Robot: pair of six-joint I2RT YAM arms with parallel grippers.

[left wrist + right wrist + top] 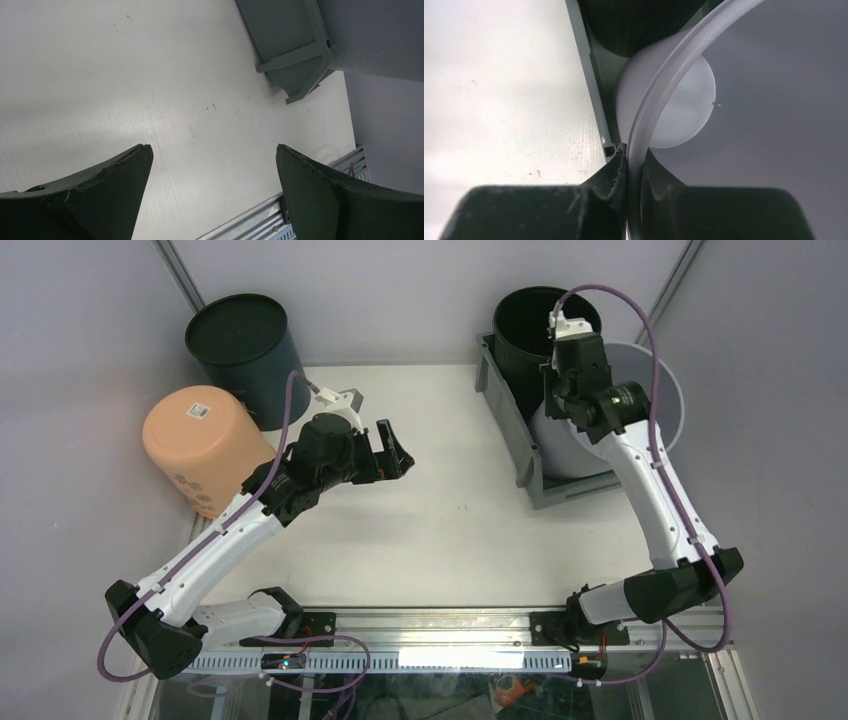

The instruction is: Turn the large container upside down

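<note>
Next, my right gripper swings back and to the left in the top view and releases the pale grey bucket [668,390], as that side is bare tabletop.
The large container [508,425] is a grey rectangular bin standing open side up at the right of the table; its wall also shows in the left wrist view [295,55] and the right wrist view [591,75]. Inside it are a dark bucket [530,325] and a pale grey bucket [668,390] that leans to the right. My right gripper [634,160] is shut on the pale grey bucket's thin rim [659,90], over the bin [562,405]. My left gripper [398,455] hangs open above the table's middle, its fingers [120,190] wide apart with nothing between them.
An orange bucket [200,440] lies bottom up at the left edge, with another dark bucket [240,345] behind it in the back left corner. Grey walls close in on both sides. The metal rail [440,625] runs along the near edge.
</note>
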